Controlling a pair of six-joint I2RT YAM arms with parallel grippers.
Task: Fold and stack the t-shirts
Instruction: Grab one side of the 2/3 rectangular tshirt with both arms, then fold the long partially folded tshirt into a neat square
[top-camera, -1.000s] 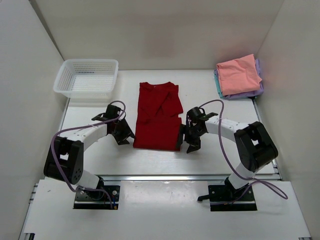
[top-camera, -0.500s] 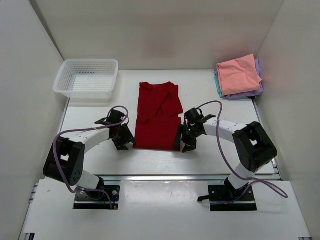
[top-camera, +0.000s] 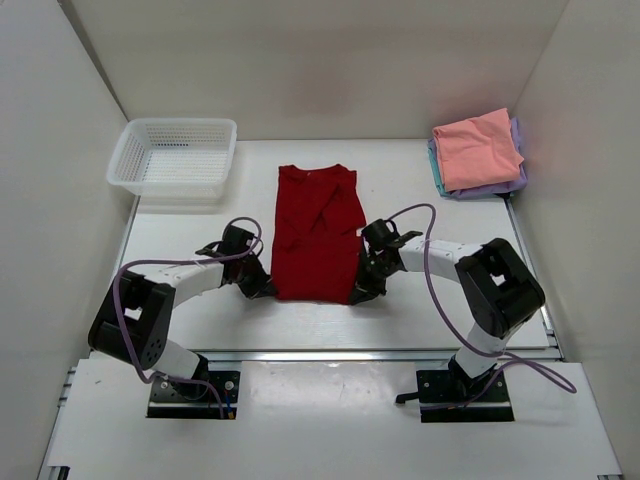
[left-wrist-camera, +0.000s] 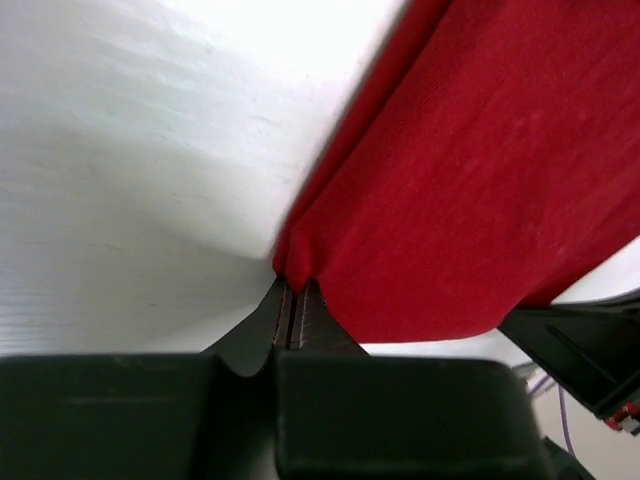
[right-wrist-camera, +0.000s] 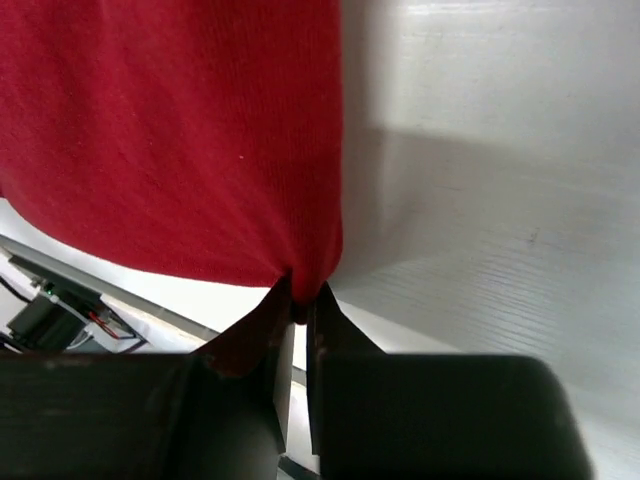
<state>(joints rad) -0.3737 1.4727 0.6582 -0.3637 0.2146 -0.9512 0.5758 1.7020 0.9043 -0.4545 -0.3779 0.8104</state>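
The robot's right gripper will next lift the t-shirt's hem corner, carry it outward onto the collar end, which lies outward of the gripper, and let go of the corner, so the long piece of cloth is doubled.
The dark red t-shirt lies flat in the middle of the table, folded into a long strip with its collar at the far end. My left gripper is shut on its near left corner, and the left wrist view shows the red cloth pinched at the tips of my left gripper. At the near right corner my right gripper is shut on the hem; in the right wrist view the red cloth bunches between the closed jaws of my right gripper. Folded t-shirts, salmon pink over lavender and teal, are stacked at the far right.
A white mesh basket stands at the far left corner. White walls close the table on three sides. The metal rail with both arm bases runs along the near edge.
Both grippers moved inward to the near corners of the red t-shirt and closed on the cloth; a second ago they stood open beside it.
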